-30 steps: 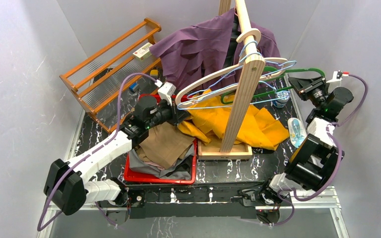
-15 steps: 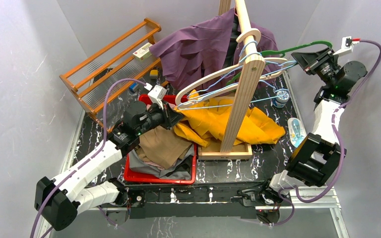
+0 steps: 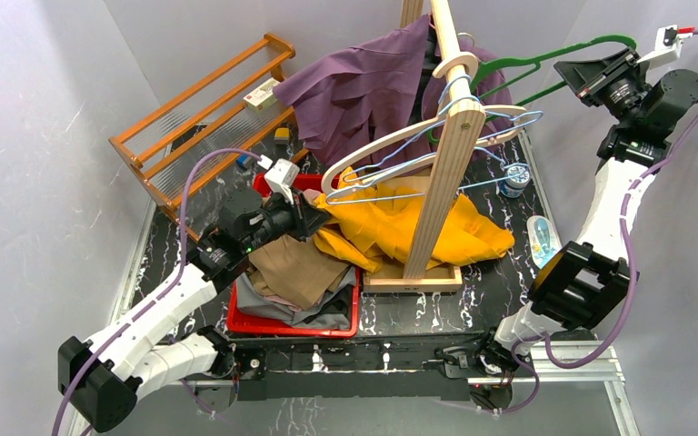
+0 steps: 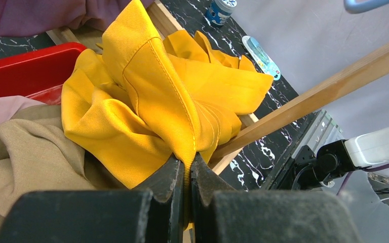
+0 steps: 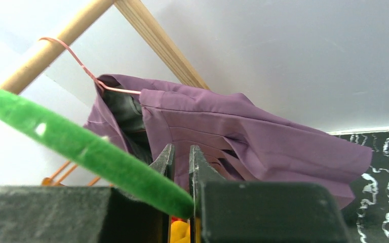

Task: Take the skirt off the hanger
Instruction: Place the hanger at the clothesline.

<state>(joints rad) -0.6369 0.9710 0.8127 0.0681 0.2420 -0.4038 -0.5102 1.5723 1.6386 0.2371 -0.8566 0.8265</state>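
Note:
I will raise my right gripper next, bring the hook over the stand's top rod [image 3: 447, 38], lower it and let go, because the green velvet hanger [image 3: 545, 64] is free of the skirt.
The yellow skirt [image 3: 418, 227] lies crumpled round the foot of the wooden stand, one end drawn toward the red bin. My left gripper [image 3: 314, 218] is shut on a folded hem of the skirt [image 4: 157, 91], which runs pinched between the left gripper's [image 4: 188, 162] jaws. The green velvet hanger [image 3: 545, 64] hangs bare, high at the back right, apart from the skirt. My right gripper [image 3: 574, 77] is shut on its end. In the right wrist view the green hanger [image 5: 81, 144] runs down into the narrow gap of the right gripper [image 5: 181, 162].
A slanted wooden stand post [image 3: 441, 173] carries white and blue hangers [image 3: 400, 154] and a purple garment [image 3: 363, 86]. The red bin [image 3: 245, 322] holds tan and grey clothes. A wooden rack [image 3: 200, 118] stands back left. A small jar [image 3: 513, 177] and a plastic packet [image 3: 543, 241] lie right.
My right arm has lifted the green hanger up and to the back right, away from the skirt. My left gripper has drawn the skirt's hem left, toward the bin.

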